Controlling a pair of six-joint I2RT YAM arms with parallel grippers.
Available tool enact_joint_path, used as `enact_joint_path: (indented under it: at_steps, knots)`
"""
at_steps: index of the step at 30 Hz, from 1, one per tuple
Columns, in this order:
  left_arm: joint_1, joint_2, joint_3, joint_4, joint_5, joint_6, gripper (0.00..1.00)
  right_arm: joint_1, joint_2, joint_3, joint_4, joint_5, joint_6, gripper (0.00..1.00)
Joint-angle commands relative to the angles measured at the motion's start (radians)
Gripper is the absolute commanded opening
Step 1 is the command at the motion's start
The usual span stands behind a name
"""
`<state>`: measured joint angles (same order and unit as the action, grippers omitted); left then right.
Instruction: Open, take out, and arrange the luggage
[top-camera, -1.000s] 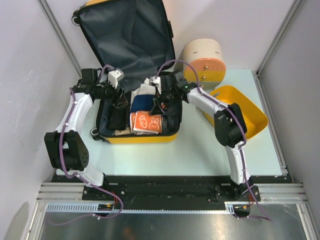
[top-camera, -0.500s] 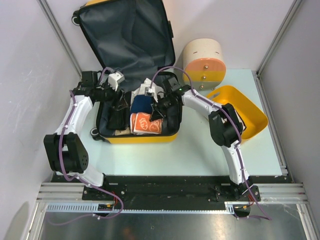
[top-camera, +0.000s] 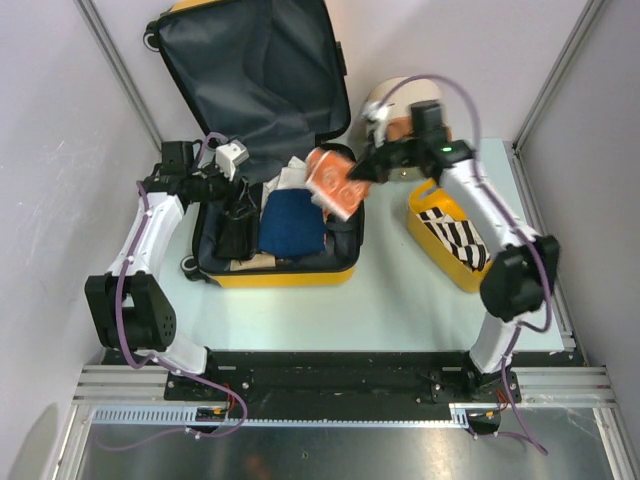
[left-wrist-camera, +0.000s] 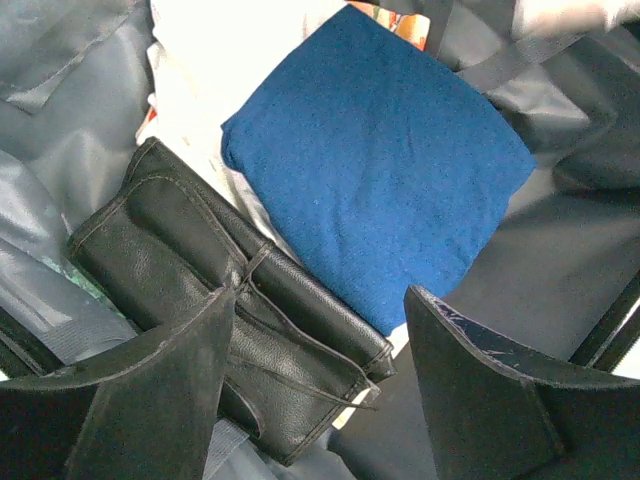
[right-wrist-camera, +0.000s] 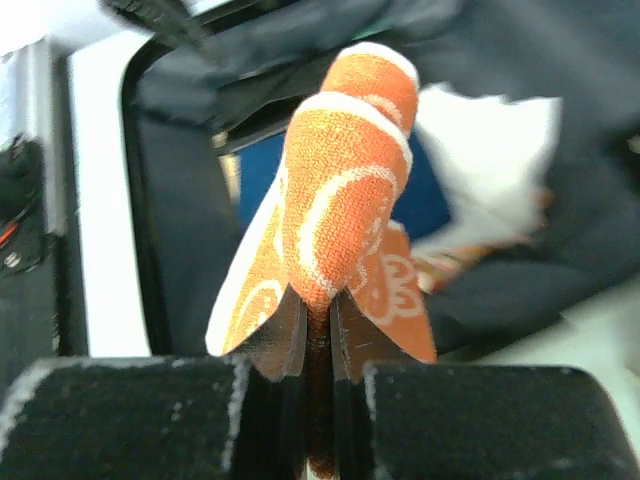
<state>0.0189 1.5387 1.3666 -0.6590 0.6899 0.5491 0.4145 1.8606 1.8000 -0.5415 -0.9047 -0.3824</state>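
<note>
Next, my right gripper swings to the right in the top view and brings the orange cloth (right-wrist-camera: 345, 200) down into the yellow basket, since a striped cloth already lies there.
The luggage (top-camera: 290, 277), a yellow suitcase, lies open with its dark-lined lid (top-camera: 250, 70) leaning on the back wall. My right gripper (top-camera: 362, 172) is shut on an orange white-patterned cloth (top-camera: 335, 185) and holds it above the case's right edge. In the right wrist view the orange cloth (right-wrist-camera: 345, 200) is pinched between the pads of my right gripper (right-wrist-camera: 320, 400). My left gripper (top-camera: 240, 205) hangs open inside the case's left side. From the left wrist, that gripper (left-wrist-camera: 320, 390) stands over a black leather pouch (left-wrist-camera: 230, 300) beside a folded blue cloth (left-wrist-camera: 390, 170).
A yellow basket (top-camera: 478, 280) at the right holds a black-and-white striped cloth (top-camera: 450, 235). A cream-and-pink drum box (top-camera: 405, 110) stands at the back, partly behind my right arm. White fabric (top-camera: 292, 175) lies behind the blue cloth (top-camera: 292, 222).
My right gripper has shut on the orange cloth and lifted it up and right out of the case, baring the blue cloth. The right arm swung right over the basket. The left gripper kept still.
</note>
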Motion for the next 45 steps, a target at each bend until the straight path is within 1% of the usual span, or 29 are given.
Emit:
enact_joint_path:
  at_steps: [1,2,3,5,6,8,10,14,18,21,25,28,30,31,33,34,35,36,37,38,39,42,43,45]
  knots:
    - [-0.01,-0.029,0.032,0.027,0.046,-0.006,0.74,-0.173,-0.185,-0.08,0.046,0.053,0.126,0.0]
    - [-0.039,-0.026,0.034,0.029,0.051,-0.006,0.73,-0.204,-0.204,-0.094,0.038,0.058,0.129,0.0]
    - [-0.045,-0.02,0.038,0.03,0.056,-0.006,0.73,-0.268,-0.222,-0.105,0.003,0.061,0.125,0.0]
    - [-0.06,-0.012,0.048,0.032,0.057,-0.006,0.73,-0.327,-0.259,-0.128,-0.04,0.075,0.083,0.0]
    - [-0.063,-0.006,0.051,0.033,0.06,-0.005,0.74,-0.377,-0.271,-0.14,-0.063,0.075,0.079,0.0]
    - [-0.079,0.008,0.061,0.035,0.059,-0.005,0.73,-0.416,-0.302,-0.178,-0.08,0.079,0.062,0.0]
    - [-0.088,0.018,0.068,0.035,0.062,-0.005,0.74,-0.488,-0.314,-0.205,-0.101,0.075,0.05,0.0]
    - [-0.1,0.029,0.089,0.036,0.057,-0.006,0.74,-0.559,-0.322,-0.283,-0.138,0.046,0.005,0.0]
    - [-0.106,0.037,0.095,0.038,0.048,-0.008,0.74,-0.609,-0.295,-0.329,-0.237,0.001,-0.059,0.0]
    - [-0.108,0.04,0.091,0.038,0.04,-0.012,0.74,-0.651,-0.258,-0.376,-0.268,-0.019,-0.091,0.0]
    - [-0.111,0.049,0.089,0.036,0.037,-0.018,0.74,-0.684,-0.14,-0.386,-0.249,0.006,-0.098,0.0]
    - [-0.114,0.063,0.091,0.036,0.028,-0.018,0.74,-0.686,-0.088,-0.386,-0.166,0.064,-0.089,0.0]
    - [-0.119,0.069,0.091,0.036,0.01,-0.02,0.75,-0.684,-0.043,-0.386,-0.069,0.116,-0.07,0.0]
    - [-0.122,0.077,0.089,0.036,0.002,-0.02,0.76,-0.684,-0.031,-0.386,-0.031,0.182,-0.046,0.0]
    - [-0.134,0.087,0.091,0.036,-0.038,-0.02,0.76,-0.677,-0.003,-0.386,0.067,0.243,-0.033,0.02]
    - [-0.14,0.103,0.092,0.036,-0.053,-0.018,0.77,-0.674,0.005,-0.386,0.093,0.289,-0.038,0.09]
    - [-0.152,0.112,0.095,0.036,-0.068,-0.017,0.77,-0.671,0.014,-0.384,0.129,0.308,-0.041,0.18]
    - [-0.16,0.119,0.097,0.036,-0.088,-0.014,0.77,-0.666,0.018,-0.384,0.135,0.323,-0.049,0.37]
    - [-0.168,0.126,0.097,0.036,-0.093,0.001,0.77,-0.654,0.022,-0.384,0.135,0.357,-0.053,0.46]
    - [-0.184,0.133,0.091,0.036,-0.096,0.017,0.77,-0.649,0.022,-0.38,0.124,0.365,-0.062,0.52]
    - [-0.194,0.13,0.082,0.036,-0.105,0.038,0.76,-0.646,0.015,-0.378,0.114,0.365,-0.067,0.6]
    - [-0.237,0.107,0.011,0.036,-0.116,0.175,0.76,-0.638,-0.029,-0.378,0.08,0.372,-0.061,0.7]
    - [-0.246,0.103,-0.023,0.036,-0.119,0.245,0.75,-0.637,-0.046,-0.378,0.071,0.369,-0.058,0.72]
    - [-0.269,0.1,-0.049,0.038,-0.121,0.305,0.75,-0.637,-0.076,-0.376,0.049,0.366,-0.05,0.79]
